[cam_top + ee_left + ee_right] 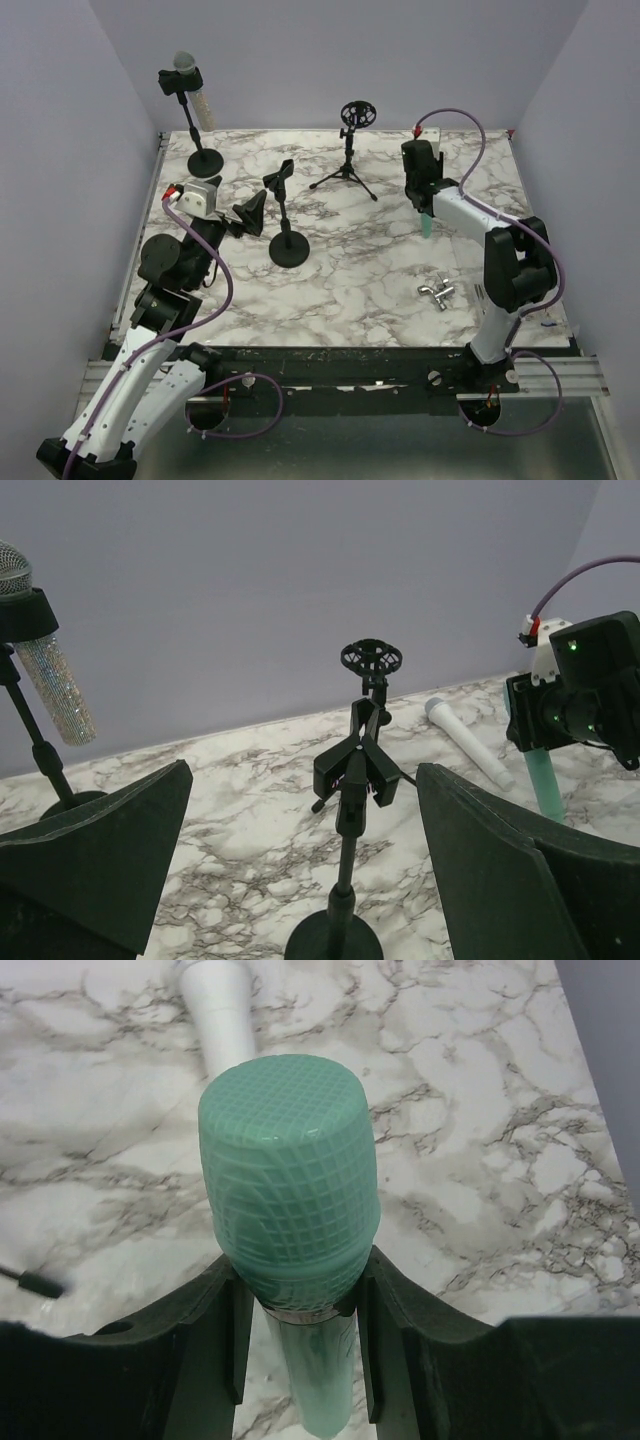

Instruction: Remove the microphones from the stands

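The green microphone point(290, 1175) will next go outward in my right gripper, which will lower it flat and release it, because clear marble point(325, 1015) beside the white microphone is below and outward of the gripper.
My right gripper point(300, 1278) is shut on a green microphone point(290, 1175) just below its mesh head. The microphone hangs upright above the marble at the back right point(428, 224), free of any stand. A glittery silver microphone point(186, 72) sits clipped in a tall stand point(205, 160) at the back left, also seen in the left wrist view point(52, 675). My left gripper point(250, 212) is open and holds nothing. It faces an empty clip stand point(357, 770) a short way ahead.
An empty tripod stand with a round shock mount point(354, 114) stands at the back centre. A white microphone point(468, 742) lies on the marble near the right arm. A small metal fitting point(437, 292) lies near the right arm's base. The empty clip stand's round base point(290, 250) sits mid-table.
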Tool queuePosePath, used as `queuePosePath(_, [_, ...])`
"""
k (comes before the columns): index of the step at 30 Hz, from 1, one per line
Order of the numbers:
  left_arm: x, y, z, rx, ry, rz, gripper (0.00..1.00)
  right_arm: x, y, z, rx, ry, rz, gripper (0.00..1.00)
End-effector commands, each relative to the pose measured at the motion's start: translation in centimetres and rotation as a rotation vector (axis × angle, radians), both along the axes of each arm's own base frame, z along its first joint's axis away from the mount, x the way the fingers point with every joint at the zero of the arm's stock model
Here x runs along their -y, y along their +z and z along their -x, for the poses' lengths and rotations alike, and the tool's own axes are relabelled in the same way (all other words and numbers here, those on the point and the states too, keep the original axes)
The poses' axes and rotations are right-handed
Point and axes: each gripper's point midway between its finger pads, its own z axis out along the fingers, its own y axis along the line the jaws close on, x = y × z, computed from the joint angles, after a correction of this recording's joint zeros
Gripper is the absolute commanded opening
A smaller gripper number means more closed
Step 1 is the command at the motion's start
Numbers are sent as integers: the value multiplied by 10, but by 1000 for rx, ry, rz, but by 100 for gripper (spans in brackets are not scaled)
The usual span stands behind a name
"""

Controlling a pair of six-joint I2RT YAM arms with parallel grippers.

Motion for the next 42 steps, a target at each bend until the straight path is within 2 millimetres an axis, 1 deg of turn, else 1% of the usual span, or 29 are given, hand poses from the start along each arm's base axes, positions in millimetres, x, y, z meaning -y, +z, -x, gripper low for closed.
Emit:
queuePosePath(1, [-3,1,1,2,15,20,99,27,16,-35,52,-36,-13,1])
queuePosePath(6, [-1,-3,-2,-12,22,8,99,52,16,-72,63,-38,4,1])
queuePosePath(9, [1,-7,-4,-19,21,-9,99,62,10,-99,55,-16,45,1])
queuePosePath(10, [2,-8,-5,-23,21,-13,99,64,6,-107,46,-6,51,1])
queuePosePath(13, [1,-9,-7,-21,31,-31,98,70,4,-129,50,24,43,1])
queuePosePath(15, [-2,-8,-7,-18,50,-37,99,74,-2,-141,43,37,22,1])
queuePosePath(18, [-4,-14,-12,-26,69,-48,99,76,-18,-154,21,63,-1,1])
queuePosePath(23, [4,-26,-20,-70,50,-65,98,75,-51,-165,-25,98,2,1])
queuePosePath(25, [5,-29,-23,-79,52,-74,98,76,-59,-168,-34,101,-2,1])
queuePosePath(28, [4,-32,-26,-87,68,-83,99,77,-68,-172,-40,117,-35,1])
queuePosePath(33, [4,-37,-29,-98,72,-97,99,80,-76,-178,-45,117,-57,1])
queuePosePath(42, [4,-39,-31,-101,81,-112,99,86,-96,-177,-76,124,-59,1])
